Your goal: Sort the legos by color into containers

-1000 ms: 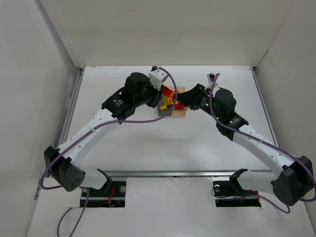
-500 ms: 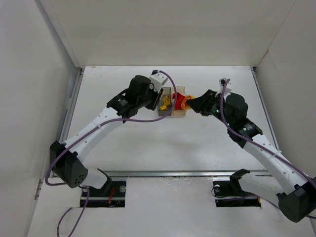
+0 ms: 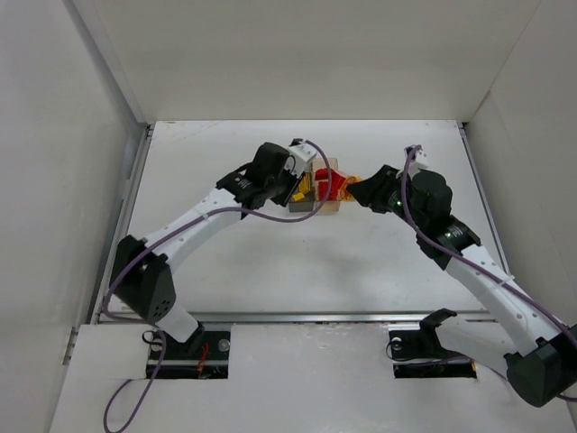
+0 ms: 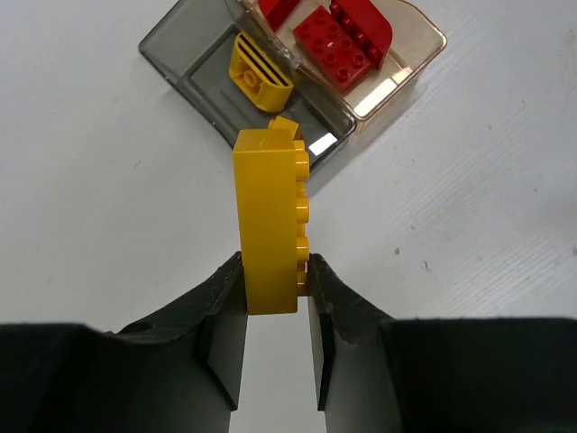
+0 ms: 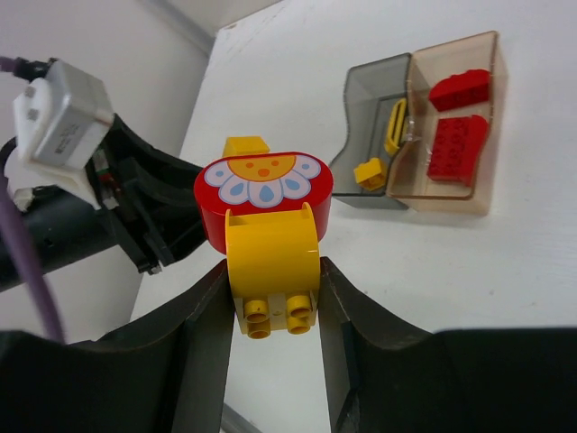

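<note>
I need to lower the long yellow lego brick into the smoky grey bin with my left gripper and release it.
My left gripper (image 4: 273, 271) is shut on a long yellow lego brick (image 4: 269, 216) and holds it above the table, just short of the joined bins. The smoky grey bin (image 4: 194, 54) holds yellow pieces (image 4: 261, 77). The pale orange-tan bin (image 4: 410, 50) holds red bricks (image 4: 347, 41). My right gripper (image 5: 273, 289) is shut on a yellow lego piece (image 5: 270, 248) joined to a round red flower-faced piece (image 5: 263, 185). In the top view the left gripper (image 3: 297, 185) is over the bins (image 3: 326, 206), with the right gripper (image 3: 358, 191) just to their right.
White walls enclose the white table (image 3: 297, 262) on the left, back and right. The left arm (image 5: 81, 207) fills the left side of the right wrist view. The bins also show in that view, the grey one (image 5: 371, 113) and the tan one (image 5: 469, 194).
The right gripper has drawn back to the right from over the bins, still holding the red and yellow piece. The left arm has come down, bringing the yellow brick closer to the table.
</note>
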You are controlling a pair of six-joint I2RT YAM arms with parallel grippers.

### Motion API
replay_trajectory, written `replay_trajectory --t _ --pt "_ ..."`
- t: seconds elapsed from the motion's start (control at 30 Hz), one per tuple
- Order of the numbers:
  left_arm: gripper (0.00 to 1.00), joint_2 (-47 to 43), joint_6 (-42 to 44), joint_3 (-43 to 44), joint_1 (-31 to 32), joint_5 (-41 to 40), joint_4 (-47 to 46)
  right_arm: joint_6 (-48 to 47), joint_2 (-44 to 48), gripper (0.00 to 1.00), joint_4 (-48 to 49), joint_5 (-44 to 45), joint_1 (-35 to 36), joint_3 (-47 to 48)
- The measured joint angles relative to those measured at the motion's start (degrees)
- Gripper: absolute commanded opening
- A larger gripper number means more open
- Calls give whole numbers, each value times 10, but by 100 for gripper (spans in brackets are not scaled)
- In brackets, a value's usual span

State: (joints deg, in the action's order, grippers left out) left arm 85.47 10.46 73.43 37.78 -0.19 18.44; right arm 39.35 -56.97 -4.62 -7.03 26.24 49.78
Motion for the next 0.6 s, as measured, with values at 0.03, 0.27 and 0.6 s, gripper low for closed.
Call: replay_trajectory --t 0.03,0.27,0.6 --pt "0 23 0 12 0 3 0 -1 1 0 -7 10 -1 0" --pt "13 226 -50 167 -11 22 -1 -7 35 0 -61 78 -7 4" --pt "52 284 -110 176 -33 28 15 -34 75 0 -90 122 -7 20"
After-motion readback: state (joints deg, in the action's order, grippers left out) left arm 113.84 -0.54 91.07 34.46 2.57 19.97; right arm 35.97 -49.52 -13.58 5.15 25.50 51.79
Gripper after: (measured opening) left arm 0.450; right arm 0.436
